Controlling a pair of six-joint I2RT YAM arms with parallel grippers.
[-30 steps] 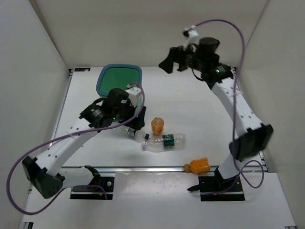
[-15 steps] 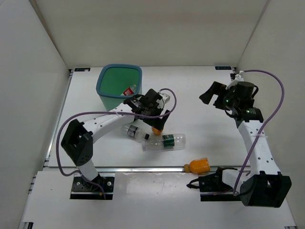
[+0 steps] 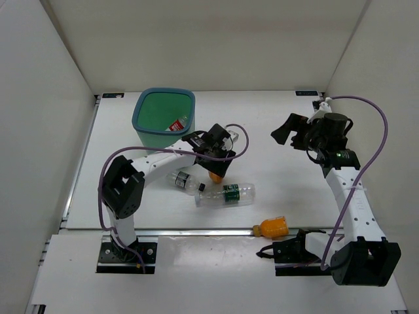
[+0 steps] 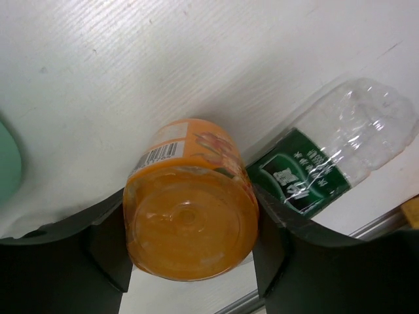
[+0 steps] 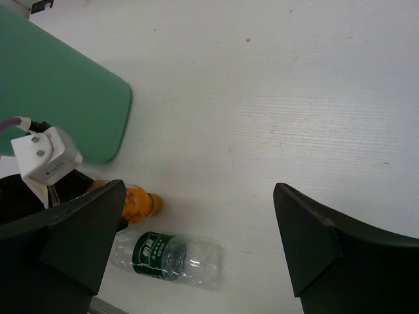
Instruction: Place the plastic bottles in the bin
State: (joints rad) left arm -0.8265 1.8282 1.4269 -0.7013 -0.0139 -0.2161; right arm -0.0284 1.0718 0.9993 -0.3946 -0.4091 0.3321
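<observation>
The bin's opening lies to the left of my left gripper in the top view. My left gripper will next lift outward over the teal bin's opening to let go of the orange bottle.
An upside-down orange bottle sits between my left gripper's fingers, which press on both its sides; from above, that gripper covers the bottle mid-table. Beside it lies a clear green-labelled bottle. A dark-labelled clear bottle lies to the left. Another orange bottle lies at the near edge. A red-labelled bottle is inside the teal bin. My right gripper hangs open above the right side, holding nothing. In its view the gripper looks down on white table, with the teal bin, my left gripper, the orange bottle and the green-labelled bottle at the left.
White walls enclose the table on three sides. A metal rail runs along the near edge by the arm bases. The left arm's purple cable loops over the table beside the bin. The bin's side shows in the right wrist view.
My left gripper moved right from the dark-labelled bottle to the upside-down orange bottle and closed on it. My right arm swung down from the back to the right side.
</observation>
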